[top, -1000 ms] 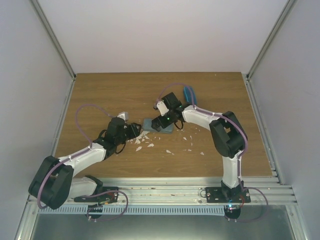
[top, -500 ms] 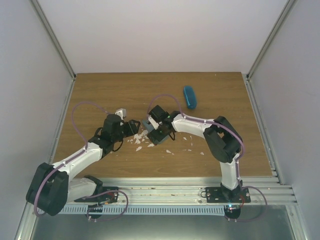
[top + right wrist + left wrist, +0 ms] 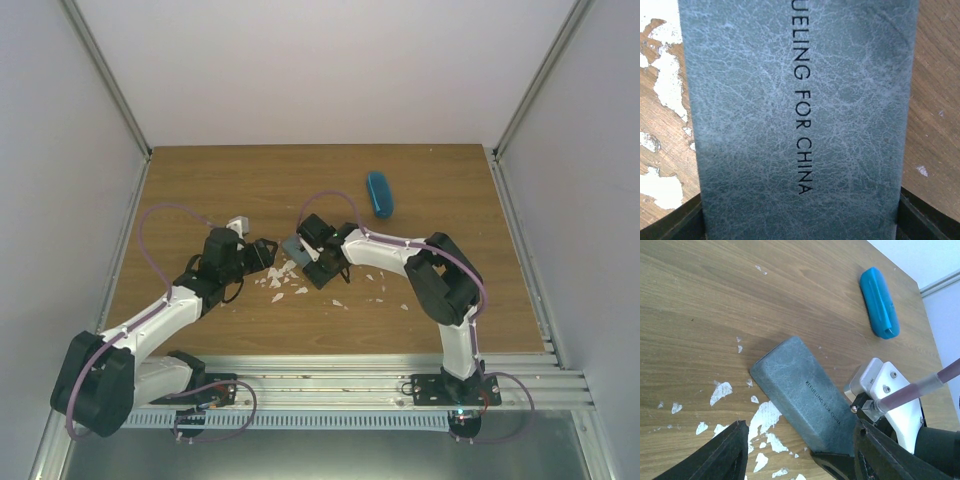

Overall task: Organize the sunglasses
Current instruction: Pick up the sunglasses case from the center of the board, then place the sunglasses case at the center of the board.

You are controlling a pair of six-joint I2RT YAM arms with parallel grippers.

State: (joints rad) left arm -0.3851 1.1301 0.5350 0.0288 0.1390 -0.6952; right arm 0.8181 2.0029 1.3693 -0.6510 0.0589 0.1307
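Note:
I will next carry the grey-blue case [image 3: 294,246] outward in my right gripper and release it beside the blue oval case, because that spot is outward of the gripper.
No sunglasses show in any view. The grey-blue rectangular case [image 3: 294,246] lies closed on the table, printed side up. My right gripper [image 3: 320,266] is shut on its near end, with the jaws across its width. In the right wrist view the case [image 3: 800,100] fills the frame, with the gripper [image 3: 800,227] at the bottom edge. My left gripper [image 3: 264,252] is open and empty, just left of the case. In the left wrist view its jaws [image 3: 805,460] stand wide apart, and the case [image 3: 800,390] lies ahead of them and between them.
The bright blue oval case [image 3: 378,193] lies closed at the back right and also shows in the left wrist view [image 3: 880,302]. White worn patches [image 3: 285,285] mark the wooden table [image 3: 200,190] around the grippers. Walls close in the table on three sides.
My right gripper has moved left and a little nearer, dragging and turning the grey-blue case toward the left gripper. My left gripper has shifted slightly back and left.

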